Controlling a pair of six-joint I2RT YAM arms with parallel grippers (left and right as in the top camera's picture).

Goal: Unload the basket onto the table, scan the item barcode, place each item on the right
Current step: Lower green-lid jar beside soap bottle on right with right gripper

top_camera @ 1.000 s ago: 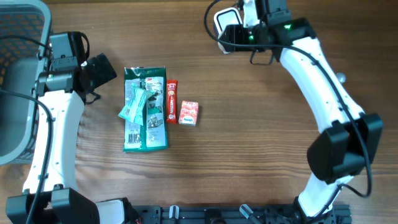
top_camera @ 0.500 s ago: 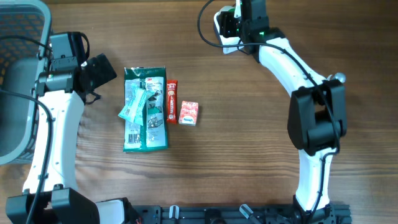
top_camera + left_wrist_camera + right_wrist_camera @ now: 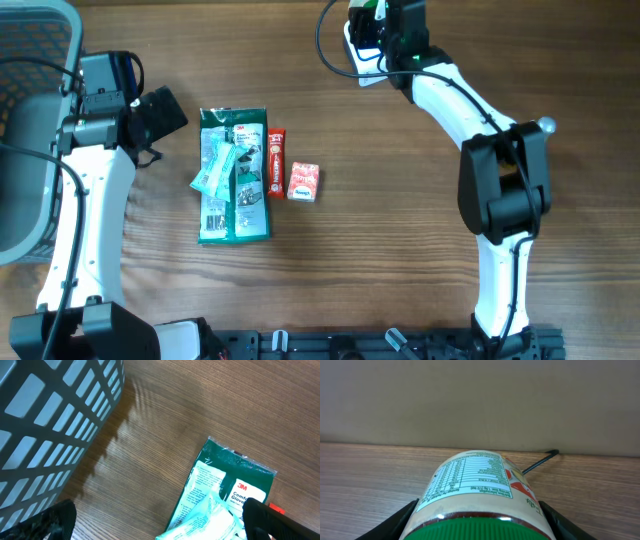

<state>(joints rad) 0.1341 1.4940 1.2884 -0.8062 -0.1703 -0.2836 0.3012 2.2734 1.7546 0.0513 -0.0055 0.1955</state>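
Observation:
The jar (image 3: 475, 485) goes back next in my right gripper, to the gripper's right in the overhead view; fingers will tilt down and release, since clear wood lies there.
My right gripper (image 3: 480, 527) is shut on a round jar (image 3: 475, 485) with a green lid and a beige label carrying a nutrition table. The jar lies sideways between the black fingers (image 3: 402, 522), well above the wood, pointing at the far wall. From overhead that gripper (image 3: 374, 22) sits at the table's far edge, and the jar is mostly hidden under it. My left gripper (image 3: 160, 527) is open with nothing between its fingers, hovering left of a green glove pack (image 3: 227, 485). A white scanner shows at the table's far edge, partly hidden under my right gripper.
On the table's left half lie the green glove pack (image 3: 235, 175) with a pale teal sachet (image 3: 214, 168) on it, a red stick pack (image 3: 276, 162) and a small red-and-white box (image 3: 303, 182). A grey mesh basket (image 3: 28, 130) stands at the left edge. A black cable (image 3: 540, 461) runs behind the jar.
The right arm has swung its wrist left and back toward the far edge, folding its forearm, with the jar still gripped. The left arm has not moved.

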